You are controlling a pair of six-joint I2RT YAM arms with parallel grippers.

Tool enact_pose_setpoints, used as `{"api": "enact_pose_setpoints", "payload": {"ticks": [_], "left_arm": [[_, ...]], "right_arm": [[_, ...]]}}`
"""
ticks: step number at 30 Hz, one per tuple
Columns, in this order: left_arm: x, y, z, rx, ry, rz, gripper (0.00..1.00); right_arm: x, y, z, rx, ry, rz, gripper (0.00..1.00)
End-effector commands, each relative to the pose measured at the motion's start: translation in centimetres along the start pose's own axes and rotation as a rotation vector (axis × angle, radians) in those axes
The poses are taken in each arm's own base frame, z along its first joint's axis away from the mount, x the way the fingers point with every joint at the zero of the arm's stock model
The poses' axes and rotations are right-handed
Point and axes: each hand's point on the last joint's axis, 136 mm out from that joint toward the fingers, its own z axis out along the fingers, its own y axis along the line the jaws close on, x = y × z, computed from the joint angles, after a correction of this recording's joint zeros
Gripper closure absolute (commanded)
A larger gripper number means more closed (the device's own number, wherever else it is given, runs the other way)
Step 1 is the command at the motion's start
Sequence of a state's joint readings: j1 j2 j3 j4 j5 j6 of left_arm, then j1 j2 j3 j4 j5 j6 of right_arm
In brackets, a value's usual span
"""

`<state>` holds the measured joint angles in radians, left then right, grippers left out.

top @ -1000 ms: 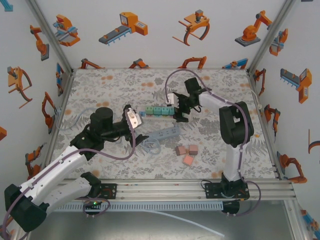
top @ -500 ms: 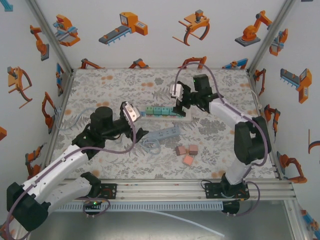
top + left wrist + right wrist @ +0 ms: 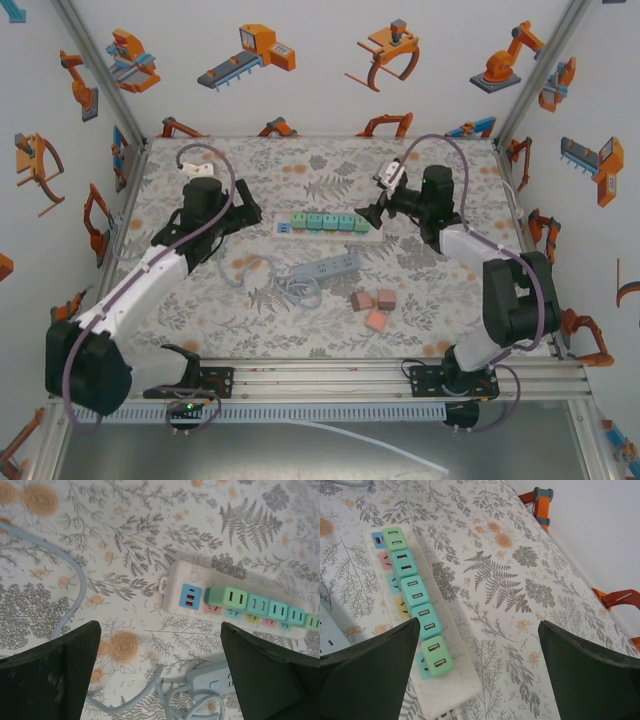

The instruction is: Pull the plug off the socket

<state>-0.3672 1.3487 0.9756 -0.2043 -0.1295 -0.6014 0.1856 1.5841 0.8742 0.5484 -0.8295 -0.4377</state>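
Next, my right gripper lowers onto the nearest light-green plug, turning in line with the socket strip, since that plug sits below it, toward my left gripper.
A white socket strip lies mid-table with several green and teal plugs seated in a row along it. In the right wrist view the strip runs up the left side, and its nearest light-green plug sits beside my left finger. My right gripper hovers open at the strip's right end, holding nothing. My left gripper is open to the left of the strip. In the left wrist view the strip and the end plug lie beyond its fingers.
A blue-grey power strip with a looped cable lies in front of the white one, to the right and front of my left gripper. Three pink and red blocks sit front right. Patterned walls enclose the table on three sides.
My left arm swung back and left, away from the blue-grey strip, to the white strip's left end. My right arm drew off to the right of the strip.
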Motion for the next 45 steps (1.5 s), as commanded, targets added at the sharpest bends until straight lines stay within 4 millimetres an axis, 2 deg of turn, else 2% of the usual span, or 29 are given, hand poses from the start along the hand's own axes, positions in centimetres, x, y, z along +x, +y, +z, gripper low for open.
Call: {"api": "enact_pose_setpoints", "payload": {"ticks": [1,3,7,10,13,19,24,27,32,39,45], "left_arm": [[0.4,-0.9,1.7,0.035,0.115,-0.096,0.03],[0.7,-1.1,3.1,0.035,0.149,-0.086,0.03],[1.4,-0.6,5.8,0.004,0.18,-0.072,0.0],[2.2,0.1,7.7,-0.03,0.214,-0.064,0.04],[3.2,0.1,9.3,-0.021,0.255,-0.055,0.11],[5.0,-1.2,11.5,0.049,0.339,-0.06,0.22],[6.0,-1.1,11.9,0.048,0.38,-0.055,0.29],[6.8,-0.6,12.2,0.03,0.402,-0.059,0.34],[8.2,-0.9,12.6,0.043,0.466,-0.059,0.39],[10.3,-0.6,12.7,0.019,0.518,-0.025,0.44],[11.9,0.4,12.5,-0.031,0.539,0.006,0.45]], "right_arm": [[0.3,0.4,-0.4,-0.058,-0.045,0.002,0.11],[1.7,0.7,-0.3,-0.083,-0.009,-0.009,0.12],[5.4,2.7,0.0,-0.21,0.156,-0.031,0.16],[7.2,3.8,0.2,-0.267,0.237,-0.048,0.17],[8.1,4.4,0.7,-0.292,0.258,-0.043,0.2],[8.9,4.9,2.1,-0.325,0.267,-0.048,0.33],[8.8,4.9,3.1,-0.347,0.271,-0.054,0.44],[9.0,5.3,3.6,-0.37,0.285,-0.067,0.47],[9.4,6.4,4.4,-0.412,0.321,-0.091,0.51],[9.7,6.3,4.5,-0.417,0.376,-0.133,0.57],[7.9,6.1,4.6,-0.426,0.352,-0.156,0.61]]}}
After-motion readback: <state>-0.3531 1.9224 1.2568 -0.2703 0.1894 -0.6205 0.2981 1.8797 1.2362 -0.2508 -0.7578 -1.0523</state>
